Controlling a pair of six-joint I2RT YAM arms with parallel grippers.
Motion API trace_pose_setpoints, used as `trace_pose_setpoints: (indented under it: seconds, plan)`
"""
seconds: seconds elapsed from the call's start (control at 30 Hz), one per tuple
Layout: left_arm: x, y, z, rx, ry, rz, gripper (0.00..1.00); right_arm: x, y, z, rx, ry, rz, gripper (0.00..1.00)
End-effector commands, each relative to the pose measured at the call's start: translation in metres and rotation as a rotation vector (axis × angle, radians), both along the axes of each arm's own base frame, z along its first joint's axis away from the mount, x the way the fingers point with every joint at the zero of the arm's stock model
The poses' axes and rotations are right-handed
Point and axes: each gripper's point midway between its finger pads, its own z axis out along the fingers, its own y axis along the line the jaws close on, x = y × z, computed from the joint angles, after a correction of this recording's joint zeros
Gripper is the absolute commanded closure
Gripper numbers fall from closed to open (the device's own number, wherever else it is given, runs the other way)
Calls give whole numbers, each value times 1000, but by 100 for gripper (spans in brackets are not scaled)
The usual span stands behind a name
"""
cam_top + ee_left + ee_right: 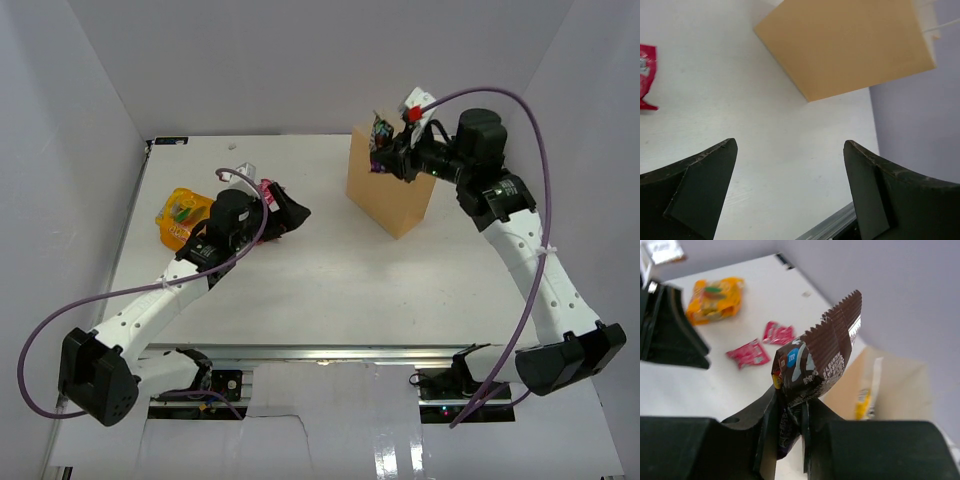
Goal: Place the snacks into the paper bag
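Observation:
Next, my right gripper will shift to the right in its wrist view, lower and release the dark brown packet, as the bag's opening (895,390) lies there, below the gripper.
The tan paper bag (392,195) stands upright at the back right, also seen in the left wrist view (850,45). My right gripper (790,407) is shut on a dark brown snack packet (817,357), held over the bag's open mouth (380,132). A yellow packet (865,400) lies inside the bag. Two pink packets (749,354) (778,333) lie on the table. My left gripper (293,213) hovers beside them, open and holding nothing (790,150). One pink packet (646,75) shows at its view's left edge. An orange bag (180,217) lies at the far left.
White walls close in the table at the back and on both sides. A metal rail (330,352) runs along the near edge between the arm bases. Purple cables (60,330) loop out from each arm.

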Motion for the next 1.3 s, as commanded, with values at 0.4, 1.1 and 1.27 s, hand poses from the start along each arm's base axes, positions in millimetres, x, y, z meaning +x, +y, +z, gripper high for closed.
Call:
trace_pose_setpoints:
  seconds: [0.4,1.1,1.27]
  plan:
    - [-19,56,-80,226,164,129,2,125,-66,33,-57,-183,-367,78]
    - [51,88,-168,483,532,350,3,101,-96,-16,-104,-78,-370,15]
    - [76,100,-192,748,541,242,2,57,-102,-35,-154,-60,-264,7]
